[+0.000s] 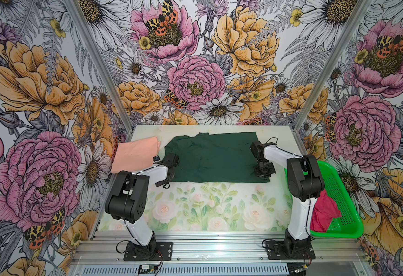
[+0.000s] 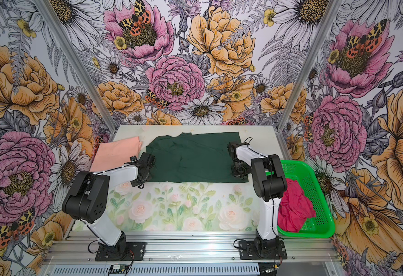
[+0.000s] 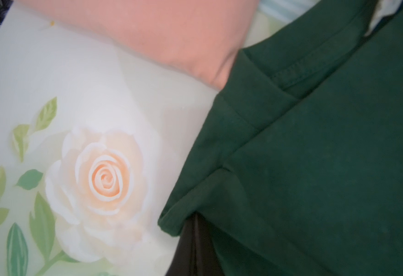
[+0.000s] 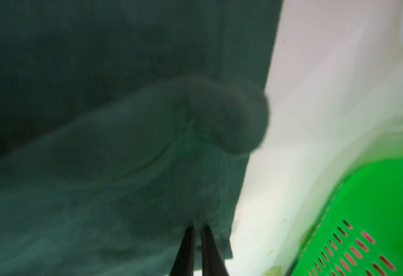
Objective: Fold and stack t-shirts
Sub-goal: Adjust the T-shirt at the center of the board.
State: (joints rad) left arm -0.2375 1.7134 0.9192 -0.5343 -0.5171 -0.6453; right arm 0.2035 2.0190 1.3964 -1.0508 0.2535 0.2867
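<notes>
The green cloth (image 3: pixel 327 167) is bunched at my fingers, so I should pull my left gripper back over the tabletop (image 3: pixel 162 246) beside the printed rose and let go of the fold.
The dark green t-shirt (image 1: pixel 214 157) (image 2: pixel 195 160) lies spread flat across the far half of the table. My left gripper (image 1: pixel 169 172) (image 3: pixel 195 227) is at its left edge, shut on a fold of the green cloth (image 3: pixel 327 167). My right gripper (image 1: pixel 263 173) (image 4: pixel 197 227) is down on the shirt's near right corner, its thin black fingers pinched together with green cloth (image 4: pixel 100 167) between them. A folded peach t-shirt (image 1: pixel 136 154) (image 3: pixel 172 35) rests at the far left. The crimson-pink t-shirt (image 1: pixel 324 210) (image 2: pixel 293 205) lies crumpled in the basket.
A bright green perforated basket (image 1: pixel 339 191) (image 4: pixel 374 203) stands off the table's right edge, close to my right arm. The table (image 1: pixel 207 210) carries a pale rose print. Metal posts and flowered walls close in the back and sides.
</notes>
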